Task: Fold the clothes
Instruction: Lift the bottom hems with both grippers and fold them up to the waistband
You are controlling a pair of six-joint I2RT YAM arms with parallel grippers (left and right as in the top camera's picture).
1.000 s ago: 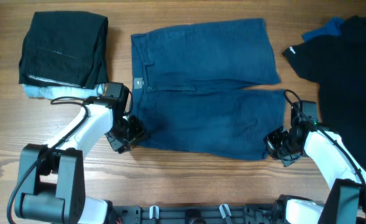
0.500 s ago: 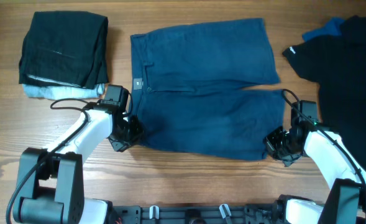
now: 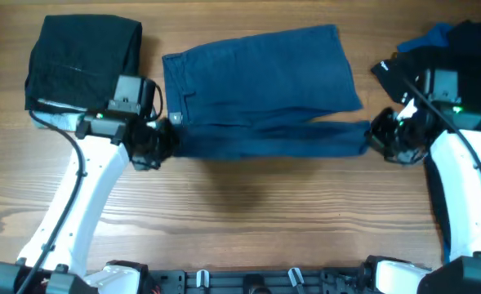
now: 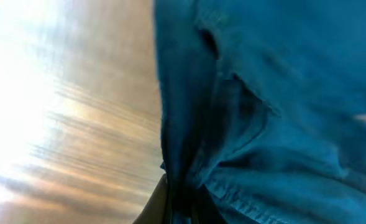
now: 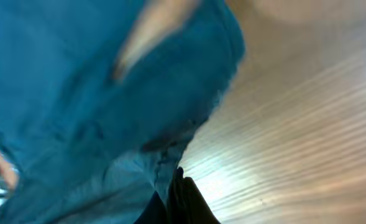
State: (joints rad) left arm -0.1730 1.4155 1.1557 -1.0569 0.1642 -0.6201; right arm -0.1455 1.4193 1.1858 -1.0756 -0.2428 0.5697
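Observation:
The right gripper carries the shorts' leg hem corner outward next and releases it onto the far hem corner [image 3: 332, 31], because the shorts' far half lies spread flat.
The dark navy blue shorts [image 3: 260, 73] lie across the middle of the wooden table, waistband to the left. Their near half is raised off the table into a narrow band [image 3: 264, 140] stretched between my two grippers. My left gripper [image 3: 154, 140] is shut on the waistband corner. In the left wrist view the cloth [image 4: 263, 112] bunches into the shut jaws at the bottom edge. My right gripper [image 3: 379, 135] is shut on the leg hem corner. The right wrist view shows blue cloth [image 5: 96, 106] gathered into its shut fingers [image 5: 186, 199].
A folded black garment [image 3: 81, 61] lies at the back left on a light blue one [image 3: 48, 121], close behind my left arm. A loose black garment [image 3: 469, 49] and a royal blue piece [image 3: 432, 37] lie at the back right, near my right arm.
The left gripper has shut on the waistband corner. Both grippers have moved away from the front edge, lifting the near half of the shorts towards the far half.

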